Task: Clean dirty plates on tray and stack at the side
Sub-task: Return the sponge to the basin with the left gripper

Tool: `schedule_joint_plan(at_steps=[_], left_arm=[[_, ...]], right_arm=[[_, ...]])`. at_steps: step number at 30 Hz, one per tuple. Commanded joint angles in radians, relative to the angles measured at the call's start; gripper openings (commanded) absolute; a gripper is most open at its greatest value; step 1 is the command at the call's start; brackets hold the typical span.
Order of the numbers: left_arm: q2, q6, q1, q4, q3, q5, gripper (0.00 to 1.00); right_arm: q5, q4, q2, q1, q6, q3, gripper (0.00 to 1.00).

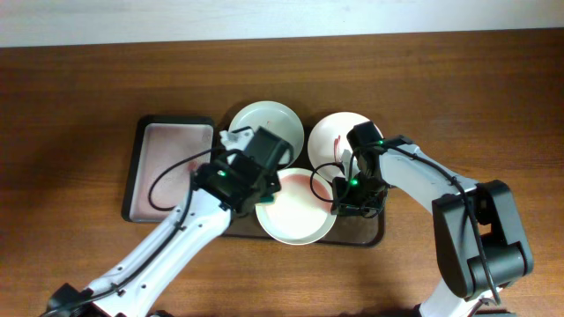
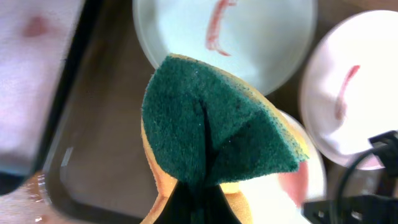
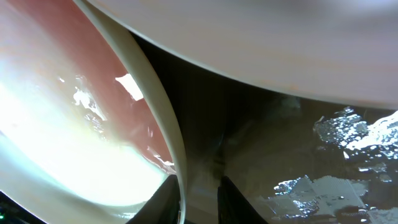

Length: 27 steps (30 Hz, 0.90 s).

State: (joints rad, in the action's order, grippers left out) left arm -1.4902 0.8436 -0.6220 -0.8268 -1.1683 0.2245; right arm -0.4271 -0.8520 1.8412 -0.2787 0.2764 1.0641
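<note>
The sponge tray's inside is empty there, so next I should move my left gripper left in the overhead view and down onto it to release the sponge.
Three plates lie on the dark brown tray (image 1: 370,234). The pale green plate (image 1: 264,120) at the back left has a red streak in the left wrist view (image 2: 249,37). The white plate (image 1: 333,137) at the back right is streaked too (image 2: 348,106). The pinkish-white plate (image 1: 295,217) lies in front. My left gripper (image 1: 261,181) (image 2: 199,190) is shut on a green and yellow sponge (image 2: 211,124) and holds it above the front plate's left edge. My right gripper (image 1: 340,199) (image 3: 196,198) is narrowly closed astride the front plate's right rim (image 3: 177,168).
A smaller black-rimmed sponge tray (image 1: 167,167) with a pinkish-white inside lies to the left of the brown tray (image 2: 31,62). Wet patches glint on the brown tray's floor (image 3: 336,162). The brown wooden table (image 1: 458,97) surrounds both trays.
</note>
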Motion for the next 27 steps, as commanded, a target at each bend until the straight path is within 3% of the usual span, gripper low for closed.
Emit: schedule_joint_plan(at_steps=[1, 3, 6, 16, 21, 27], left_arm=[[0.008, -0.034, 0.068, -0.058, 0.003, -0.019, 0.00], [0.008, -0.055, 0.107, -0.080, 0.003, -0.023, 0.00], [0.008, -0.202, 0.183, -0.067, 0.003, -0.090, 0.00], [-0.002, -0.534, 0.518, -0.035, 0.003, -0.322, 0.00], [-0.051, -0.661, 0.629, -0.016, 0.003, -0.410, 0.00], [-0.150, -0.734, 0.688, 0.010, 0.003, -0.394, 0.00]], right_arm=[[0.016, 0.005, 0.007, -0.035, -0.006, 0.002, 0.19], [0.016, 0.010, 0.007, -0.055, -0.006, 0.001, 0.12], [0.016, 0.023, 0.007, -0.080, -0.006, 0.001, 0.04], [0.058, 0.010, -0.039, -0.080, -0.005, 0.034, 0.04], [0.249, -0.090, -0.145, -0.081, -0.001, 0.123, 0.04], [0.472, -0.129, -0.244, -0.084, -0.001, 0.161, 0.04]])
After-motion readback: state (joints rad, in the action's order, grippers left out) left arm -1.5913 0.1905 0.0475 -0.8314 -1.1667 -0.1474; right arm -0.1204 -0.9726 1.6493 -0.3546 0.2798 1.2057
